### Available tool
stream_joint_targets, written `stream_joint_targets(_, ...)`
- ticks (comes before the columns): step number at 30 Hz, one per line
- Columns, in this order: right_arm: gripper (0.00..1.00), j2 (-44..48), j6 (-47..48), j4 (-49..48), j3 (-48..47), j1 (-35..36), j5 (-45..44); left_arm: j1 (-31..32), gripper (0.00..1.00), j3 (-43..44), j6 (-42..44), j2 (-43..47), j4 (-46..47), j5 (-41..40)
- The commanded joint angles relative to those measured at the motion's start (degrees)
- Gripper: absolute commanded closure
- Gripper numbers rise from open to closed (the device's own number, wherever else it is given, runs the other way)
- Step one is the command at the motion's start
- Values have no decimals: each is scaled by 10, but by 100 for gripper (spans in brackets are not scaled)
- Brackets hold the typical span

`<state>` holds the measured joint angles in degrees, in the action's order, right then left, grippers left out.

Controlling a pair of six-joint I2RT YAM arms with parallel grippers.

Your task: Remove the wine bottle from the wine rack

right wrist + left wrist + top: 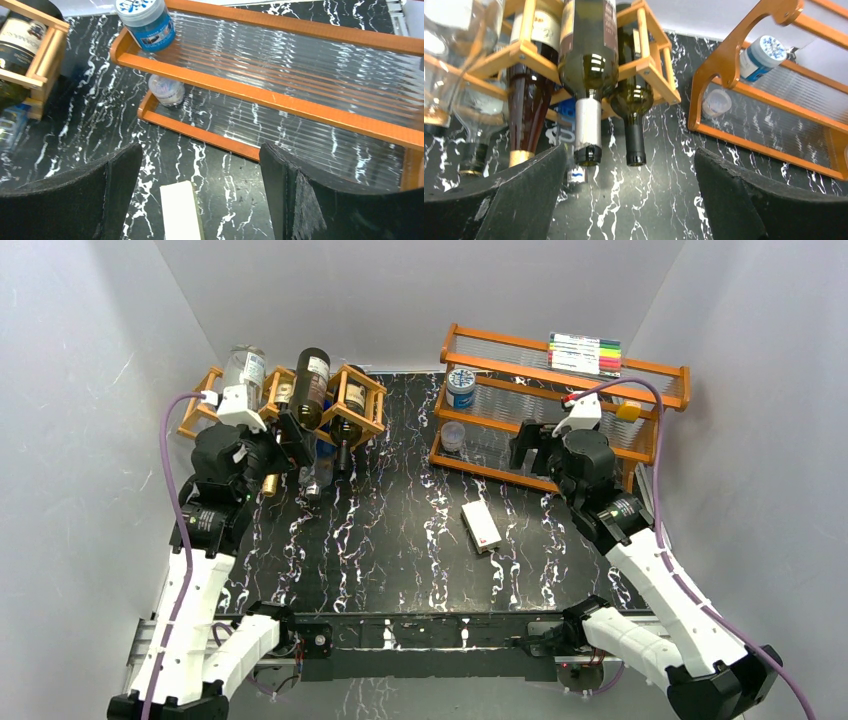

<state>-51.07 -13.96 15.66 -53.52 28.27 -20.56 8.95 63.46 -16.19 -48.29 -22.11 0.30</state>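
Observation:
My left gripper moves down toward the rack (362, 400) next and closes around the dark green bottle's silver neck, since the neck sticks out clear of the wooden lattice.
The wooden lattice wine rack (362, 400) stands at the back left and holds several bottles, necks pointing toward me. In the left wrist view the rack (651, 65) holds a dark green bottle with a silver neck (589, 65), a dark bottle with a black neck (634, 110), a brown bottle (526, 110) and clear bottles (454, 55). My left gripper (629, 170) is open and empty, just in front of the bottle necks; it also shows in the top view (290, 445). My right gripper (200, 185) is open and empty at the orange shelf, and shows in the top view (535, 450).
The orange three-tier shelf with clear slats (660, 375) stands back right, holding a blue-lidded jar (461, 387), a small clear cup (452, 436) and a pack of markers (585, 353). A white box (481, 526) lies on the black marble table (400, 540).

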Motion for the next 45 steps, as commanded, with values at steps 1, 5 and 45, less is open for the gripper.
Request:
stream_joint_targets(1, 2, 14, -64, -50, 7, -5, 20, -9, 2, -18, -32, 6, -30, 23)
stream_joint_targets(5, 2, 28, -59, -65, 21, -6, 72, -11, 2, -25, -41, 2, -63, 28)
stream_joint_targets(45, 2, 26, -46, -51, 31, -9, 152, -92, 44, 153, -39, -322, -140, 140)
